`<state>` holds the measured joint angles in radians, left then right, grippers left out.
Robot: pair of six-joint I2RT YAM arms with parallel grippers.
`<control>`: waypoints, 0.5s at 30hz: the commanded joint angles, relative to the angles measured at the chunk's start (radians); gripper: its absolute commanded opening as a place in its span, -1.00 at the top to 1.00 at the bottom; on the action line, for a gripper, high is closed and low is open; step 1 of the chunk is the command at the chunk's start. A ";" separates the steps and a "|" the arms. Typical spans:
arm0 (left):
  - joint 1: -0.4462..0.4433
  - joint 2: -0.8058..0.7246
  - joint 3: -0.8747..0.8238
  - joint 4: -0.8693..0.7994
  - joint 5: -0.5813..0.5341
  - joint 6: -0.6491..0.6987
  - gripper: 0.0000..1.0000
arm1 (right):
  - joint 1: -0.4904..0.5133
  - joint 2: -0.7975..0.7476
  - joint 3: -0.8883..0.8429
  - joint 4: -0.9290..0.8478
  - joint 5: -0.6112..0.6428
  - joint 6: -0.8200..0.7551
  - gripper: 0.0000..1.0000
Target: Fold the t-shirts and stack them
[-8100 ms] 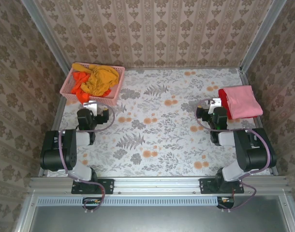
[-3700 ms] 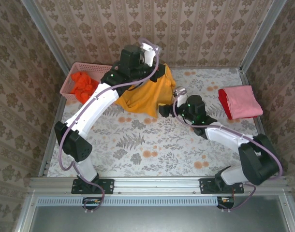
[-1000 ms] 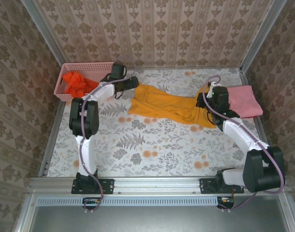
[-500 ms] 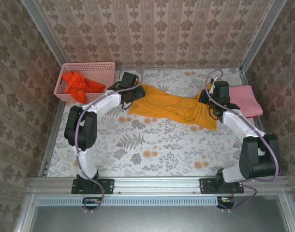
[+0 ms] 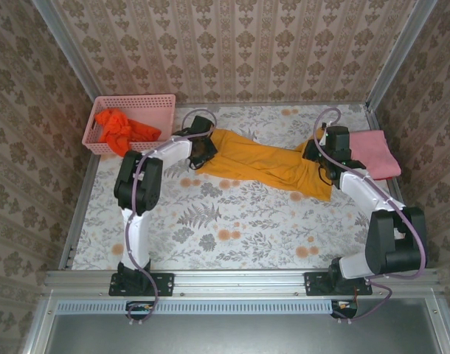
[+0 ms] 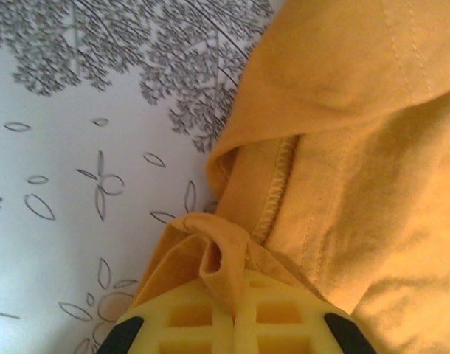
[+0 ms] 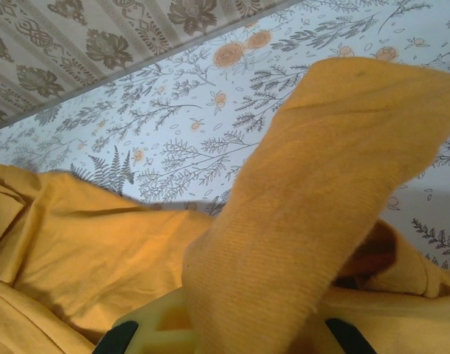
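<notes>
The yellow t-shirt lies bunched narrow, so my left gripper will pull the fold up, then back and down onto the bare tabletop and release it there.
The golden-yellow t-shirt (image 5: 262, 162) lies stretched in a crumpled band across the far half of the table. At its left end my left gripper (image 5: 205, 150) is shut on it. In the left wrist view a fold of the yellow cloth (image 6: 223, 258) is pinched between the left gripper's (image 6: 236, 299) yellow pads. At the shirt's right end my right gripper (image 5: 319, 152) is shut on a lifted flap of the yellow cloth (image 7: 321, 184), which drapes over the right gripper (image 7: 210, 324). An orange-red t-shirt (image 5: 118, 127) lies bunched in the basket. A folded pink t-shirt (image 5: 375, 152) lies at the far right.
The pink lattice basket (image 5: 130, 100) stands at the far left corner, close to the left arm's elbow. Patterned walls enclose the table on three sides. The floral tabletop (image 5: 232, 221) in front of the yellow shirt is bare.
My left gripper has slid right onto the yellow shirt's left edge and shut on it. The right gripper has shut on the cloth and risen a little.
</notes>
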<state>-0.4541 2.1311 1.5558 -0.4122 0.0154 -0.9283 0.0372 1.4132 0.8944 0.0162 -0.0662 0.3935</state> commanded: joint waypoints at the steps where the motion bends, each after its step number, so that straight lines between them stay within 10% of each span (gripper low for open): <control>1: 0.030 -0.033 0.032 0.017 -0.013 0.016 1.00 | -0.003 -0.063 0.011 -0.011 -0.036 -0.002 1.00; 15: 0.031 -0.540 -0.310 0.082 -0.125 0.019 1.00 | -0.003 -0.164 0.055 -0.095 -0.078 0.028 1.00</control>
<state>-0.4202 1.6653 1.3285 -0.3325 -0.0635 -0.9051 0.0372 1.2842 0.9195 -0.0299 -0.1215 0.3977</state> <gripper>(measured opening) 0.043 0.063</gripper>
